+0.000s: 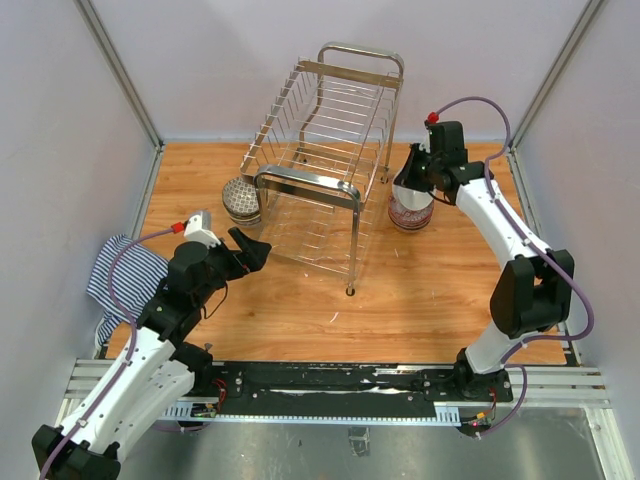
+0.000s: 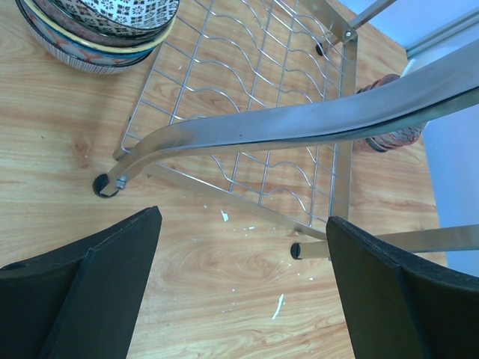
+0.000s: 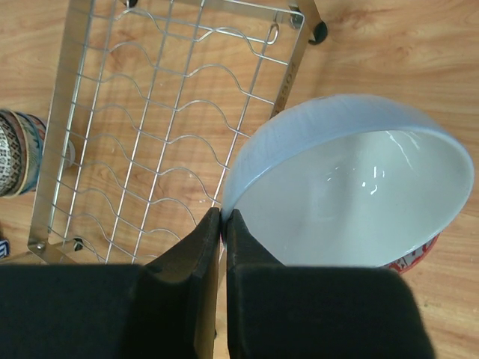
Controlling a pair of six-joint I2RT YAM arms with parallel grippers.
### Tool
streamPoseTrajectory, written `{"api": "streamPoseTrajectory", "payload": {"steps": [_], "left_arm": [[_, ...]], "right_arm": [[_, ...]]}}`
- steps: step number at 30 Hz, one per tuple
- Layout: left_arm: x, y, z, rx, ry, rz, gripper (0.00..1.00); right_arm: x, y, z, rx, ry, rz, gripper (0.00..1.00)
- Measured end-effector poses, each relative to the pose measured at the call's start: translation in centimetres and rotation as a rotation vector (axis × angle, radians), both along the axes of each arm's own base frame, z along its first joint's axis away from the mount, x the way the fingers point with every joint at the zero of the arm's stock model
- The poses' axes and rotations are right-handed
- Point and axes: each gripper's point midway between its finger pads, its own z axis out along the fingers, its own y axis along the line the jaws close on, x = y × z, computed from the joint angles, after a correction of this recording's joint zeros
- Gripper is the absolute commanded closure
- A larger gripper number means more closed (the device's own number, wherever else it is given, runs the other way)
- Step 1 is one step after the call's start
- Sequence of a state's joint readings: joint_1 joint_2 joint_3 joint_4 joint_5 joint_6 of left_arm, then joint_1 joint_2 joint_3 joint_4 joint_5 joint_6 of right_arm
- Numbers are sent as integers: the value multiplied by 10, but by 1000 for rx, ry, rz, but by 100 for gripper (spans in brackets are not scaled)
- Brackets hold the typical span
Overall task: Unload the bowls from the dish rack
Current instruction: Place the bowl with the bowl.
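The red-patterned bowl [image 1: 410, 221] is already just below, so my right gripper will next move down beside the rack [image 1: 320, 160], put the white-inside bowl into it and let go of its rim.
The chrome wire dish rack [image 1: 320, 160] stands mid-table, and no bowl shows in it. My right gripper [image 1: 428, 165] is shut on the rim of a white-inside bowl [image 1: 408, 192], held tilted just right of the rack. In the right wrist view the fingers [image 3: 213, 247] pinch the bowl's left rim [image 3: 359, 202]. The edge of a red-patterned bowl [image 3: 415, 258] shows under it. A stack of speckled blue-grey bowls [image 1: 240, 200] sits on the table left of the rack, also in the left wrist view [image 2: 105, 30]. My left gripper [image 1: 250, 250] is open and empty near the rack's front leg [image 2: 105, 185].
A striped cloth [image 1: 125, 275] lies at the table's left edge beside my left arm. The rack's thick front handle [image 2: 299, 123] crosses just ahead of my left gripper. Walls close in the table on the left, right and back.
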State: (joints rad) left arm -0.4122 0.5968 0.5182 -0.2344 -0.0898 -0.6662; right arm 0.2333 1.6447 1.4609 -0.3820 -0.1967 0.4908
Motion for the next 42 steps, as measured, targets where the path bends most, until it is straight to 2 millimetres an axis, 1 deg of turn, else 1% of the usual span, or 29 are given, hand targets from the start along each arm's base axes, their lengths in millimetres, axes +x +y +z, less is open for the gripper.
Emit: {"api": "streamPoseTrajectory", "payload": {"steps": [5,13,17,21,25,32,34,42], "left_arm": [[0,0,0,3,0,-4,3],[0,0,0,3,-1,-4,3],[0,0,0,3,-1,-4,3],[-1,0,1,1,-3,-6,3],[-1,0,2,0,-7,-6,3],[-1,0,2,-1,-8,-6,3],[-1,0,2,-1,-8,-6,3],[-1,0,2,-1,-8,-6,3]], "right_arm": [[-9,-3,-5,-32,37,15,99],[-15,-8,-10,-74,69,31,99],[-15,-11,-14,-101,87,35,99],[-10,-11,-18,-132,100,37,99],[-5,-8,-24,-164,119,44,99],[-3,2,-30,-214,146,72,99],[-4,2,-31,-231,154,72,99],[-8,7,-29,-301,167,85,99]]}}
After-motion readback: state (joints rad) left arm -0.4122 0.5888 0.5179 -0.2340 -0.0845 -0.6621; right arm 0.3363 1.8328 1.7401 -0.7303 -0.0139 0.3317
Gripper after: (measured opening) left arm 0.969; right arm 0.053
